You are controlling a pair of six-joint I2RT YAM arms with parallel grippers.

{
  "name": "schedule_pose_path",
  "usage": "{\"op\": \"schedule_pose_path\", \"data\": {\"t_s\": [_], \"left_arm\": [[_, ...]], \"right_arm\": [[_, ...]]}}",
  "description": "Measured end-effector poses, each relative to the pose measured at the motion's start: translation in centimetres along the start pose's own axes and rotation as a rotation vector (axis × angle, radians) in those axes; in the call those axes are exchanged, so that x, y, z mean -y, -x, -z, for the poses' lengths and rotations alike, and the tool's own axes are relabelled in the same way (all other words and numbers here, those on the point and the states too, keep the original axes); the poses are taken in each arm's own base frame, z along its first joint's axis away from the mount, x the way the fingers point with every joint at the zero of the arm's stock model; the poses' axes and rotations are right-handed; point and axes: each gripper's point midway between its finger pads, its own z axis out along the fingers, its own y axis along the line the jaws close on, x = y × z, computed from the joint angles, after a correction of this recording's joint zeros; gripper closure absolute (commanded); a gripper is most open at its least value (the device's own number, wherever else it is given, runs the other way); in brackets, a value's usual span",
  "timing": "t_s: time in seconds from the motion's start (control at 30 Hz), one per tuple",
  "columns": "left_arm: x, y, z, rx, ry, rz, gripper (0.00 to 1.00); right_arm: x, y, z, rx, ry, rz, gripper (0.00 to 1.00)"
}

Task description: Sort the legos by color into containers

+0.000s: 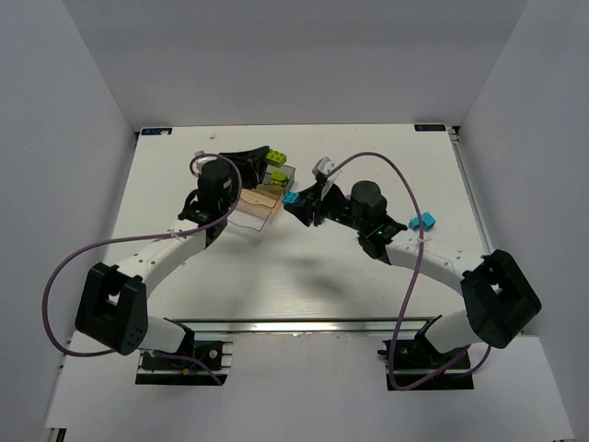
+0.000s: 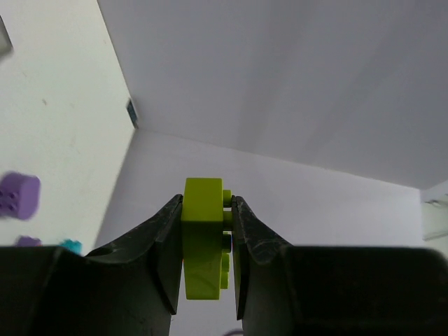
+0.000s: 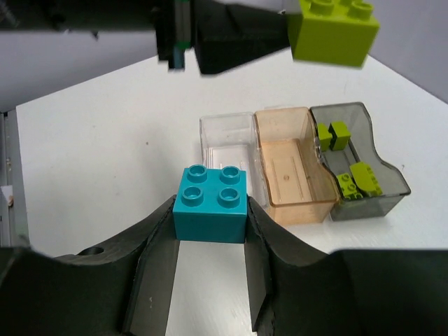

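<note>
The left gripper tips downward next and lowers the lime green lego beside the lime legos. The smoky grey tray [image 3: 381, 175] already holds those.
My left gripper [image 1: 269, 158] is shut on a lime green lego [image 2: 203, 238] and holds it in the air over the far end of the trays; the lego also shows at the top of the right wrist view [image 3: 334, 28]. My right gripper [image 3: 210, 210] is shut on a cyan lego [image 3: 211, 203], studs up, just right of the trays [image 3: 225, 126]. Next to it stand the orange tray [image 3: 290, 171], which is empty, and the smoky grey tray [image 3: 381, 175] holding several lime legos [image 3: 334, 134]. In the top view the right gripper [image 1: 296, 203] is right of the trays [image 1: 262, 201].
A second cyan lego [image 1: 423, 222] lies on the white table [image 1: 276, 267] by the right arm. A purple lego [image 2: 17, 196] lies on the table at the left of the left wrist view. White walls enclose the table on three sides.
</note>
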Motion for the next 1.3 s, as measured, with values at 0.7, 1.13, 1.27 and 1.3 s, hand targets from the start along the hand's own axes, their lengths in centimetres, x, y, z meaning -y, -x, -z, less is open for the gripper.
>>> {"op": "schedule_pose_path", "data": {"t_s": [0.7,1.13,1.27,1.3], "left_arm": [[-15.1,9.0,-13.8,0.068,0.570,-0.458,0.99],[-17.3,9.6,-13.8,0.055,0.656,-0.507,0.30],[-17.1,9.5,-13.8,0.054,0.649,-0.508,0.23],[-16.9,9.4,-13.8,0.053,0.644,-0.508,0.23]], "right_arm": [[1.5,0.4,7.6,-0.170,0.046,0.227,1.00],[2.8,-0.1,8.2,-0.193,0.021,0.234,1.00],[2.7,-0.8,8.0,-0.207,0.039,0.224,1.00],[2.7,-1.1,8.0,-0.214,0.043,0.219,1.00]]}}
